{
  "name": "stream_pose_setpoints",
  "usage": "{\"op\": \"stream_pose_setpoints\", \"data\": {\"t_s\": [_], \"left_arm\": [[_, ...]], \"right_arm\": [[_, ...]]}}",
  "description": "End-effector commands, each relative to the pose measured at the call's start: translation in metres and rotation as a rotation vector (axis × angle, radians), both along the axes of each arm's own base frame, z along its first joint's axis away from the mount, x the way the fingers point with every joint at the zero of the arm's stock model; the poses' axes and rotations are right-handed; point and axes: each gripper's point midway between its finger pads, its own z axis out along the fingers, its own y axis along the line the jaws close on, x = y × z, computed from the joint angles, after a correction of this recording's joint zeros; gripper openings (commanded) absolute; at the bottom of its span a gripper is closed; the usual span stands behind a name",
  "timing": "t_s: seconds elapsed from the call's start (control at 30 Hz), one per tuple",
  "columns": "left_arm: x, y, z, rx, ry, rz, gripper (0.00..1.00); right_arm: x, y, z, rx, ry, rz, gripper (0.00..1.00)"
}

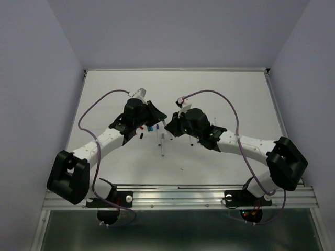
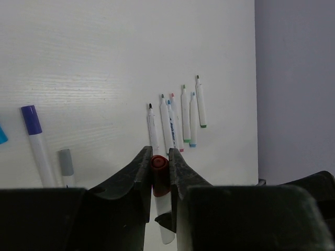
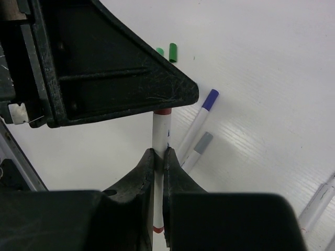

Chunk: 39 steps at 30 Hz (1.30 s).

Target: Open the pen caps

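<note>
The spot beside the black cap is below my left gripper, to its left in the top view, so my left gripper should move down there next to let go of the red cap.
In the left wrist view my left gripper [image 2: 159, 158] is shut on the red cap [image 2: 159, 175] of a pen, whose white barrel [image 2: 165, 222] runs on below the jaws. In the right wrist view my right gripper [image 3: 159, 153] is shut on that same white barrel [image 3: 161, 130]. The red cap's edge [image 3: 163, 111] shows just under the black left gripper body [image 3: 104, 63]. In the top view the two grippers [image 1: 156, 116] [image 1: 172, 125] meet above the middle of the table. Several uncapped pens [image 2: 178, 117] lie in a row beyond.
A purple-capped pen [image 3: 203, 115] and a grey-capped pen [image 3: 199, 146] lie side by side on the white table. Two loose green caps [image 3: 171, 52] lie farther off. More pens [image 1: 163, 144] lie under the grippers. A grey wall [image 2: 296, 89] stands to the right.
</note>
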Motion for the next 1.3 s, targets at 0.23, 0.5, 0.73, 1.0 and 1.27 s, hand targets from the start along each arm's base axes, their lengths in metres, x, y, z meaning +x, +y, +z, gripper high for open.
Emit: {"op": "stream_pose_setpoints", "data": {"t_s": [0.23, 0.5, 0.73, 1.0, 1.27], "left_arm": [[0.123, 0.030, 0.120, -0.106, -0.279, 0.274, 0.00], [0.146, 0.069, 0.148, -0.107, -0.339, 0.384, 0.00], [0.119, 0.088, 0.089, 0.048, -0.210, 0.389, 0.00], [0.057, 0.110, -0.018, 0.226, 0.046, 0.375, 0.09], [0.013, 0.110, -0.089, 0.357, 0.216, 0.364, 0.23]], "right_arm": [[-0.137, -0.022, -0.087, -0.166, 0.365, 0.300, 0.01], [-0.148, -0.047, -0.072, -0.141, 0.359, 0.171, 0.01], [-0.102, -0.054, -0.053, -0.210, 0.167, 0.024, 0.01], [-0.053, -0.063, -0.055, -0.327, 0.042, -0.176, 0.01], [-0.028, -0.011, -0.077, -0.343, 0.105, -0.183, 0.20]]}}
